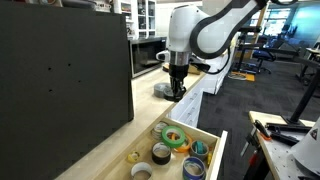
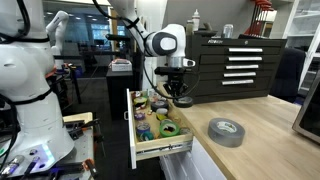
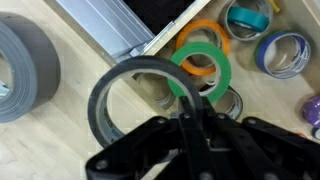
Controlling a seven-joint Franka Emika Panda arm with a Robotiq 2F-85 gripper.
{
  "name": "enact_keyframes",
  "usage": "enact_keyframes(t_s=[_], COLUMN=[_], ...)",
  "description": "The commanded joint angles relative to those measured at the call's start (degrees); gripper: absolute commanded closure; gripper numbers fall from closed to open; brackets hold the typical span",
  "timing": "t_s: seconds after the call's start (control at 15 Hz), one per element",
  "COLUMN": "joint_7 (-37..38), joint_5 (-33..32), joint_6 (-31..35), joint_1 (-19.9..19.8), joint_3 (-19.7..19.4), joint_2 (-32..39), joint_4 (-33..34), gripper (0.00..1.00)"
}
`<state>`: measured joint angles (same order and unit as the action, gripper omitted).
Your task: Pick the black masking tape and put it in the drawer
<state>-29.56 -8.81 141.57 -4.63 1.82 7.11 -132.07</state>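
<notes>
The robot's gripper is going to move past the edge of the counter and down over the green and orange rolls to let go of the tape, since those rolls lie below it.
My gripper [image 3: 196, 118] is shut on the rim of the black masking tape [image 3: 98, 100], a thin dark ring held up above the wooden counter beside the open drawer [image 3: 168, 36]. In both exterior views the gripper [image 1: 177, 90] [image 2: 181, 98] hangs over the counter edge at the drawer's rear end, the tape [image 2: 184, 101] dark between its fingers. The drawer [image 1: 216, 148] [image 2: 163, 151] is pulled out and holds several coloured tape rolls, among them a green one [image 3: 203, 60] and an orange one [image 3: 205, 33].
A larger flat grey tape roll [image 2: 226, 131] [image 3: 22, 68] lies on the wooden counter [image 1: 120, 140]. A black cabinet [image 1: 60, 70] stands on the counter close by. A black drawer chest [image 2: 232, 68] stands behind. A white robot [image 2: 25, 90] stands beside the drawer.
</notes>
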Motion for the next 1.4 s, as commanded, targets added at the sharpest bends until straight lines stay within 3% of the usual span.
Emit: enact_keyframes(t_s=[0.0,0.47,1.33], joint_7=[3.9,5.6,5.1], joint_5=[-1.2,-0.1,4.4], joint_6=[0.4,0.8,7.1], joint_1=[1.8,4.4,4.6], joint_3=[-0.4,0.7,1.6], joint_2=[-5.2,-4.5,5.9], joint_4=[-7.3,-12.5,-9.6], gripper=[0.97,0.97,0.96])
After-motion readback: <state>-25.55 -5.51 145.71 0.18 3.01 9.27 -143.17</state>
